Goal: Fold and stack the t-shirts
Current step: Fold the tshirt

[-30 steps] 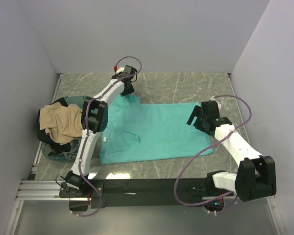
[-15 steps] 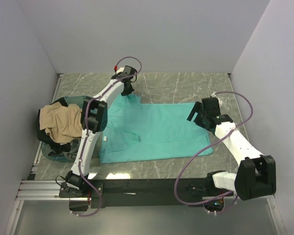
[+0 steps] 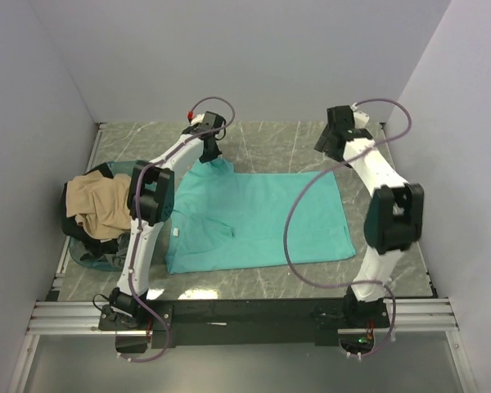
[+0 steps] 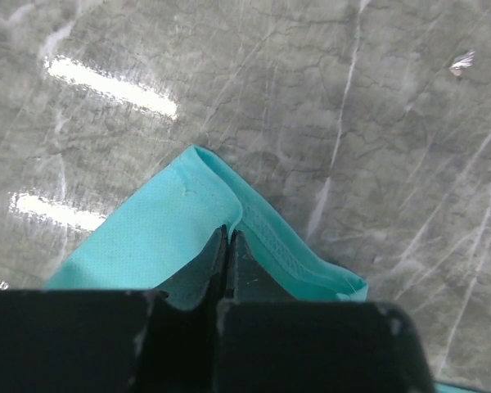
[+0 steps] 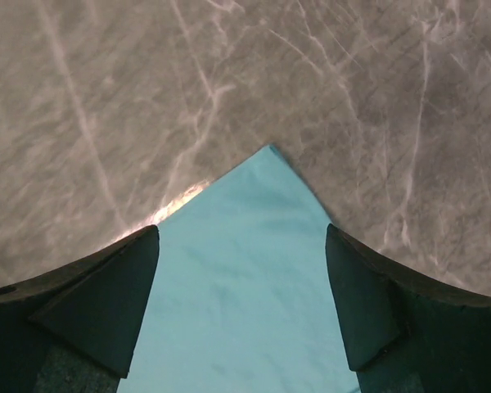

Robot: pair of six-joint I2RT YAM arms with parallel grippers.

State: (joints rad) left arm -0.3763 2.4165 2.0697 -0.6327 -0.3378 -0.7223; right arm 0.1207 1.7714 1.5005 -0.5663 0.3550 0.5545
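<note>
My right gripper is going for the teal t-shirt's free far corner, so it first needs to go down onto the cloth (image 4: 155,237) just inside the point of that corner.
A teal t-shirt (image 3: 262,217) lies spread flat on the marble table. My left gripper (image 3: 211,151) is at the shirt's far left corner, shut on a raised fold of the teal cloth (image 4: 155,237); the dark fingertips (image 4: 219,246) meet with the hem bunched round them. My right gripper (image 3: 331,147) hovers over the far right corner, open. In the right wrist view that teal corner (image 5: 245,270) lies between the two spread fingers (image 5: 106,295), untouched. A tan t-shirt (image 3: 102,203) lies crumpled on dark t-shirts (image 3: 72,225) at the left.
The heap of shirts sits in a translucent bluish tub (image 3: 98,260) against the left wall. Grey walls close in the table on three sides. A black rail (image 3: 245,315) with both arm bases runs along the near edge.
My left gripper has shut on the teal shirt's far left corner. The right arm has swung from the shirt's right edge up to its far right corner, still open.
</note>
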